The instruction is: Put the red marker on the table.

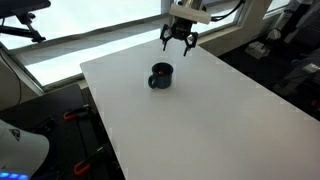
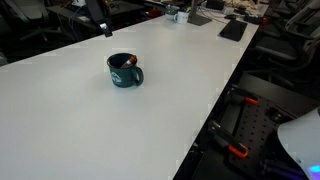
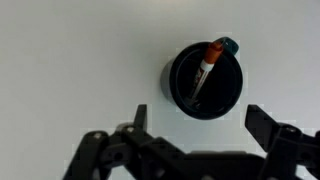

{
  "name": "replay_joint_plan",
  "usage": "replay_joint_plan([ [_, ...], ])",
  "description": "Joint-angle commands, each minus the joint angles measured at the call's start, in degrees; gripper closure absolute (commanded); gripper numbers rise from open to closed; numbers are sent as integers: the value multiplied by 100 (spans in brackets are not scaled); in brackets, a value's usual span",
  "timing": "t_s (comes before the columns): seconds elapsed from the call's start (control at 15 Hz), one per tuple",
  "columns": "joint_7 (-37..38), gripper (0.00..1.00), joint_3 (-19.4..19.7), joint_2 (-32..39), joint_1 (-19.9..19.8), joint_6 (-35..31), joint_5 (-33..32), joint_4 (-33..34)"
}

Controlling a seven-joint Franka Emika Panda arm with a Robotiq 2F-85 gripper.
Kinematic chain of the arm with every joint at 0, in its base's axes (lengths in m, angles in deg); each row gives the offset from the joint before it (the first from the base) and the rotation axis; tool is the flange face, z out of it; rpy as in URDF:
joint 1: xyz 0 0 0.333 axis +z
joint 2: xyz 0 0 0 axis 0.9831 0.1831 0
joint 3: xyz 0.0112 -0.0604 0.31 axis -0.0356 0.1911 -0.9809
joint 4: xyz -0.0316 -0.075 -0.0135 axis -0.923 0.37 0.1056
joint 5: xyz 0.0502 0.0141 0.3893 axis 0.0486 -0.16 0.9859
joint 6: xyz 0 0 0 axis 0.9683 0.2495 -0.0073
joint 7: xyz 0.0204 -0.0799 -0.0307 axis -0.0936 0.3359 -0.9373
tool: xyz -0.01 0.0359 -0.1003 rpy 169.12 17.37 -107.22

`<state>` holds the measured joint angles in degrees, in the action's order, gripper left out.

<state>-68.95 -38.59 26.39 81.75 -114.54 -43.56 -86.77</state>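
My gripper shifts over the mug's handle side and lowers next, open fingers astride the marker's pale body, since the marker's red end leans on the mug's rim there.
The red marker stands tilted inside the dark mug, its end leaning on the rim; it also shows in an exterior view. The mug stands on the white table in both exterior views. My gripper is open and empty, hovering above the table beside the mug; in an exterior view it hangs above the table's far edge. In the other exterior view only its dark body shows at the top.
The table has white edges with a drop to the floor. Office clutter, a keyboard-like item and chairs lie beyond the far end. Machine parts with red clamps stand beside the table.
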Motion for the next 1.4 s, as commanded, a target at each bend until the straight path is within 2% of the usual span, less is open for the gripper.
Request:
replay_joint_plan([
  [0.0, -52, 7, -182, 157, 86, 398, 10, 462],
  [0.07, -48, 2, -220, 162, 100, 435, 28, 480],
  [0.13, -33, 5, -256, 163, 109, 473, 54, 488],
  [0.33, 250, 0, -264, 89, 198, 397, 56, 299],
  [0.47, 460, 7, -269, 46, 232, 331, 74, 146],
  [0.53, 640, 5, -263, 2, 255, 292, 83, 43],
  [0.6, 759, 8, -282, -34, 254, 248, 120, -43],
  [0.8, 1157, 0, -300, -135, 287, 166, 133, -315],
  [0.93, 1334, 0, -308, -211, 276, 99, 156, -527],
  [1.33, 1521, 7, -275, -457, 145, -174, 199, -1179],
])
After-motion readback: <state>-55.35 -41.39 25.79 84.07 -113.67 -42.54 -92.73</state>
